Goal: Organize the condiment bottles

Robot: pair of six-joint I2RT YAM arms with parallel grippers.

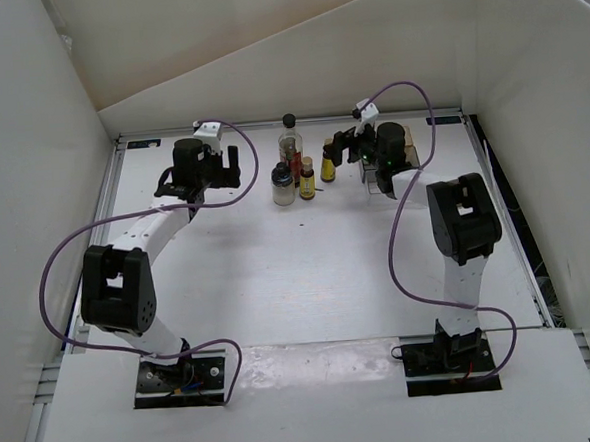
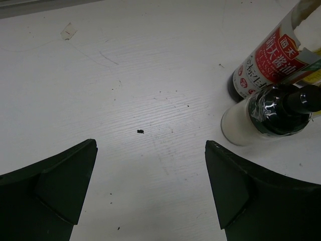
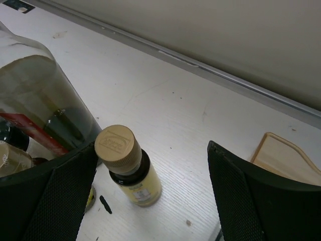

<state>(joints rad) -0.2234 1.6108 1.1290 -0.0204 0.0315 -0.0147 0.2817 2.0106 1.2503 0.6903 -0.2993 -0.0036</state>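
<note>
The tan cap lies to the left in the top view, nearer one finger, so my right gripper needs to shift that way and close around the cap.
Four condiment bottles stand together at the back middle of the table: a tall clear one with a round black cap (image 1: pixel 290 141), a squat black-capped jar (image 1: pixel 283 187) and two small yellow ones (image 1: pixel 306 178) (image 1: pixel 327 162). My left gripper (image 1: pixel 222 167) is open and empty, left of the group. The left wrist view (image 2: pixel 150 186) shows the red-labelled tall bottle (image 2: pixel 273 57) and the jar (image 2: pixel 258 120) beyond its right finger. My right gripper (image 1: pixel 344 151) is open; in its wrist view (image 3: pixel 153 191) a tan-capped yellow bottle (image 3: pixel 128 170) stands between the fingers, close to the left one, not gripped.
The tall clear bottle (image 3: pixel 40 95) fills the left of the right wrist view. A pale wooden base corner (image 3: pixel 283 155) lies to the right of the right gripper. The back wall is close behind the bottles. White walls enclose the table.
</note>
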